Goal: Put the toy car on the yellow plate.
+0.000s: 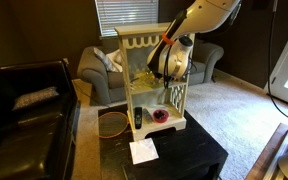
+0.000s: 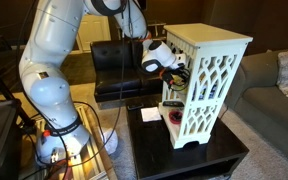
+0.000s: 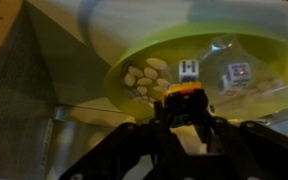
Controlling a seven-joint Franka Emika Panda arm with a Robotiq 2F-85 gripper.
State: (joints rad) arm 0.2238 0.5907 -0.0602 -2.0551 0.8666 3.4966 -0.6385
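Note:
My gripper needs to move the toy car deeper into the shelf next. Then it should move the toy car onto the yellow plate near the cubes [image 1: 147, 84] [image 3: 210, 78].
In the wrist view my gripper [image 3: 184, 128] is shut on the toy car [image 3: 184, 100], a small dark toy with an orange-yellow top. It holds the car just at the near rim of the yellow plate [image 3: 252, 92]. The plate sits inside a shelf compartment and holds several pale oval bits and two small cubes. In both exterior views the gripper [image 1: 164, 66] [image 2: 174, 68] reaches into the middle level of the white shelf unit [image 1: 149, 40] [image 2: 212, 80]. The plate shows as a yellow patch [image 1: 140, 75] there. The car is hidden in both exterior views.
On the bottom shelf stand an upright black remote-like bar [image 1: 138, 118] and a small reddish-pink bowl [image 1: 161, 116]. A round orange-rimmed racket [image 1: 111, 123] lies on the dark table [image 1: 184, 160]. A white paper [image 1: 142, 151] lies on the table. Sofas surround it.

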